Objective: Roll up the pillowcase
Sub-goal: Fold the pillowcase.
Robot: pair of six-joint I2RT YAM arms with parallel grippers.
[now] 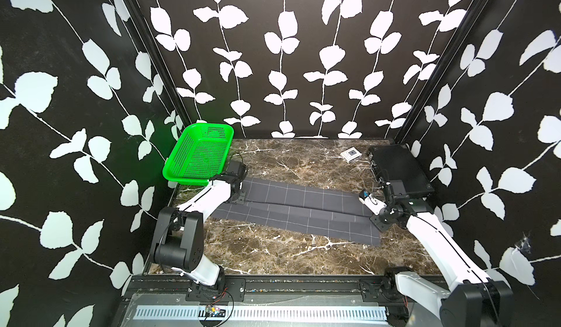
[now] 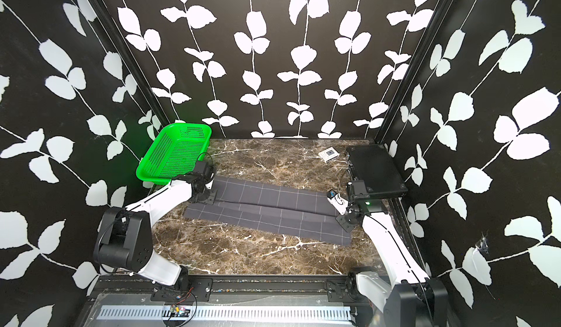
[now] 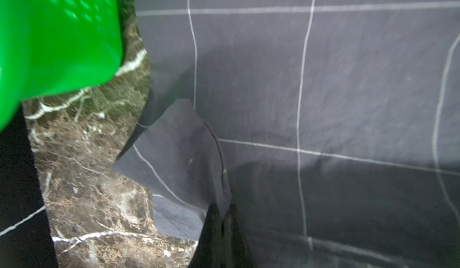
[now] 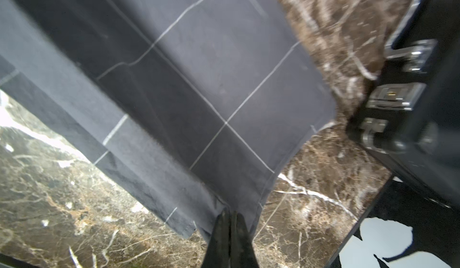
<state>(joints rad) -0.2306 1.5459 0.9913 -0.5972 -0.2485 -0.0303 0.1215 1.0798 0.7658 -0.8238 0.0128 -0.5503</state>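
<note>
Next, my left gripper moves down and slightly back onto the folded pillowcase's near layer (image 1: 235,211) (image 3: 178,221) and releases the raised fold there, since its corner flap still sticks up.
The pillowcase (image 1: 303,207) (image 2: 273,207) is dark grey cloth with thin white grid lines. It lies folded into a long strip that runs slantwise across the marble table in both top views. My left gripper (image 1: 241,197) (image 2: 209,199) is at the strip's left end. In the left wrist view it (image 3: 222,205) is shut on a raised fold of the cloth (image 3: 348,92), with a corner flap sticking up beside it. My right gripper (image 1: 378,223) (image 2: 344,222) is at the right end. In the right wrist view it (image 4: 230,212) is shut on the edge of the top layer (image 4: 199,80).
A green perforated basket (image 1: 197,155) (image 2: 174,155) (image 3: 57,35) leans at the back left, close to my left wrist. A rigid black case with metal latches (image 1: 397,167) (image 2: 376,170) (image 4: 423,92) lies at the back right, by my right wrist. A small white box (image 1: 350,155) (image 2: 328,154) sits behind the strip.
</note>
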